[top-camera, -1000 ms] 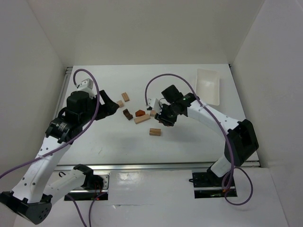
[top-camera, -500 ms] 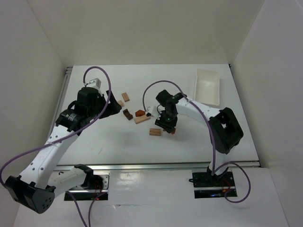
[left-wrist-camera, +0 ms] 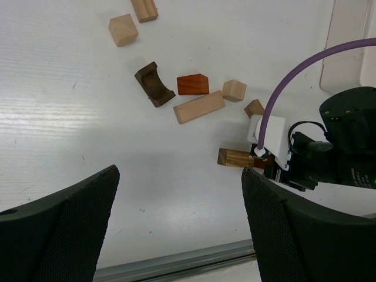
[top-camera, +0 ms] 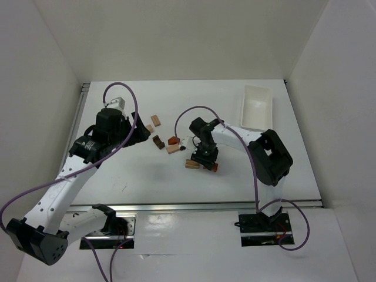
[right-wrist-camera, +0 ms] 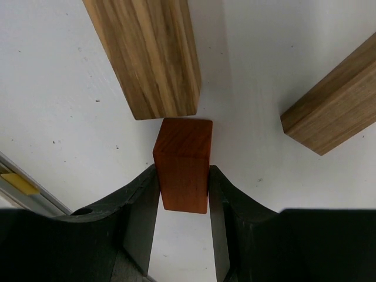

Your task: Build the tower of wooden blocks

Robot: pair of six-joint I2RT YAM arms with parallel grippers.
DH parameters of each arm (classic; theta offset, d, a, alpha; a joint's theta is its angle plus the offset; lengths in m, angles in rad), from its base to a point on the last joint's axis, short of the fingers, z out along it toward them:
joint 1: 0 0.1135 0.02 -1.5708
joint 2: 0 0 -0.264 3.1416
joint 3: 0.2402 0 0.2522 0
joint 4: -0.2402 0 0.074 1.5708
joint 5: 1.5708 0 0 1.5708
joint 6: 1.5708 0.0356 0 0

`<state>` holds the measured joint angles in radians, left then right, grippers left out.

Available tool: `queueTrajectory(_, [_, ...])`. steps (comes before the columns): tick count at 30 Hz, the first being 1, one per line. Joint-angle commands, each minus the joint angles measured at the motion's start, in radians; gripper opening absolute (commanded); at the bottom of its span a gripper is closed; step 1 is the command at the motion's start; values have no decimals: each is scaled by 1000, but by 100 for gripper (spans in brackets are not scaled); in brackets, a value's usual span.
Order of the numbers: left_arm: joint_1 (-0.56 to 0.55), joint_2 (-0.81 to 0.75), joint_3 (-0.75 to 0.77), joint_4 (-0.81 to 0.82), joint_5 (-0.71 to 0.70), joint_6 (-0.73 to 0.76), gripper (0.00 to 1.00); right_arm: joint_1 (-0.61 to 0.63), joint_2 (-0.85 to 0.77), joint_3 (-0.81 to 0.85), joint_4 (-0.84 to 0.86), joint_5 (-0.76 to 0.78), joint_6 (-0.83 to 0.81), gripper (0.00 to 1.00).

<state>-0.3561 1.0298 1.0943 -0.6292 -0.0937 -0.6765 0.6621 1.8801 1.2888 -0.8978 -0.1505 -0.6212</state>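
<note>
My right gripper will next stay low, move a little toward the streaked tan block and then open, because the end of the reddish-orange block is already at that block's end.
My right gripper point(top-camera: 209, 162) is shut on a short reddish-orange block point(right-wrist-camera: 183, 164), held low over the table with its end against a streaked tan block point(right-wrist-camera: 147, 53), which also shows in the top view point(top-camera: 192, 164). Another tan piece point(right-wrist-camera: 335, 111) lies to its right. Behind them lie a light tan bar point(top-camera: 175, 148), a reddish wedge point(top-camera: 173, 140), a dark brown arched piece point(top-camera: 158, 142) and two tan blocks point(top-camera: 155, 120). My left gripper point(top-camera: 141, 134) is open and empty, held above the table left of the pile; its fingers point(left-wrist-camera: 59, 229) frame bare table.
A white plastic tray point(top-camera: 258, 108) stands at the back right. The metal rail point(top-camera: 194, 205) runs along the table's near edge. White walls close in the left, right and back sides.
My right gripper has moved back toward the near edge with the reddish-orange block, down to the streaked tan block. My left arm sank and shifted slightly a second ago and has since held still.
</note>
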Motion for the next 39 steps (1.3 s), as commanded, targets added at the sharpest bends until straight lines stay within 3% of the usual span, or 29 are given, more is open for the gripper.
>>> queueTrajectory(1, [0, -4, 30, 6, -17, 26, 90, 33, -9, 9, 13, 12, 18, 13])
queueTrajectory(21, [0, 6, 39, 6, -8, 35, 90, 62, 1, 18, 92, 55, 18, 24])
queueTrajectory(24, [0, 6, 30, 6, -8, 35, 90, 62, 1, 18, 92, 43, 18, 30])
queueTrajectory(39, [0, 6, 30, 16, -8, 45, 90, 91, -18, 18, 132, 12, -2, 35])
